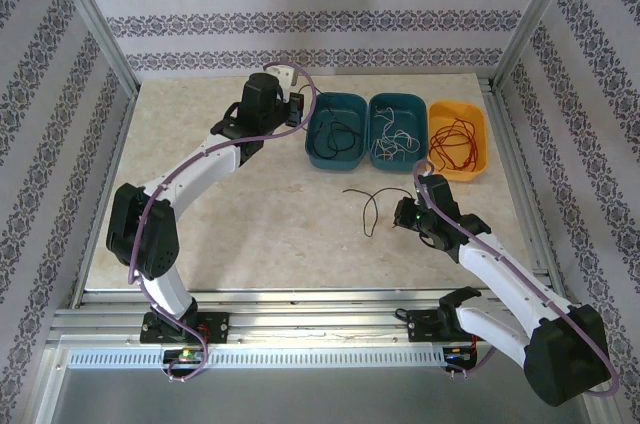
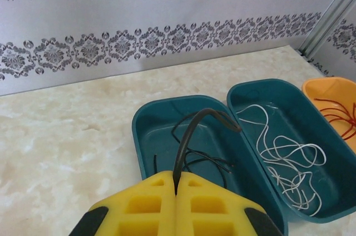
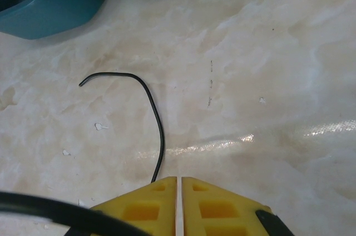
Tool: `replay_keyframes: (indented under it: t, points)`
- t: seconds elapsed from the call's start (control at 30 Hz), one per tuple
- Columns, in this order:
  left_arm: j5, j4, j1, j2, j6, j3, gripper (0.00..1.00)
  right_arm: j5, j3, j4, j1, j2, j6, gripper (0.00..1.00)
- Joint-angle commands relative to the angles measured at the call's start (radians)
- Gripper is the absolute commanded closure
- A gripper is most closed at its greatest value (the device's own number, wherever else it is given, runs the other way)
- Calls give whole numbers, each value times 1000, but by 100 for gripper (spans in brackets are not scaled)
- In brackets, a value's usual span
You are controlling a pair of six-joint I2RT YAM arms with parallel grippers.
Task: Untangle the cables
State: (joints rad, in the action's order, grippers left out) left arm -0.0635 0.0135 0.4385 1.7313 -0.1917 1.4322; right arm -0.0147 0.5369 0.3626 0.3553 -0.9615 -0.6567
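My left gripper will take its black cable over the teal bin holding black cables, then lower and release it there.
My left gripper (image 2: 176,183) is shut on a black cable (image 2: 189,130) that arches up from its yellow fingers over the left teal bin (image 2: 136,136), where more black cables (image 1: 333,139) lie. It hovers at that bin's left edge (image 1: 290,112). White cables (image 2: 283,158) lie in the middle teal bin (image 1: 398,104), red cables (image 1: 455,144) in the orange bin (image 1: 480,129). A loose black cable (image 3: 156,113) lies on the table (image 1: 360,191). My right gripper (image 3: 179,180) is slightly open just above it with nothing between the fingers; the cable runs under its left finger (image 3: 147,202).
The three bins stand in a row at the back right of the marble table (image 1: 250,224). The patterned wall (image 2: 139,41) rises close behind the left bin. A metal frame rail (image 1: 520,184) runs along the right side. A black cable (image 3: 44,208) close to the camera crosses the right wrist view's lower left.
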Motion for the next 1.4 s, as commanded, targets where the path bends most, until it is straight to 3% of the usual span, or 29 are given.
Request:
replay_keyframes:
  t: [0.0,1.0,1.37]
  points:
    - [26,-25,10,36,4,39,100,18,15,-12,-5,-6,-11,89]
    - [228,188,114,433,222,345,100,9,3,-18,-6,-1,-19,89]
    - [280,294,123,528,213,446,100,4,15,-15,-6,-7,-18,89]
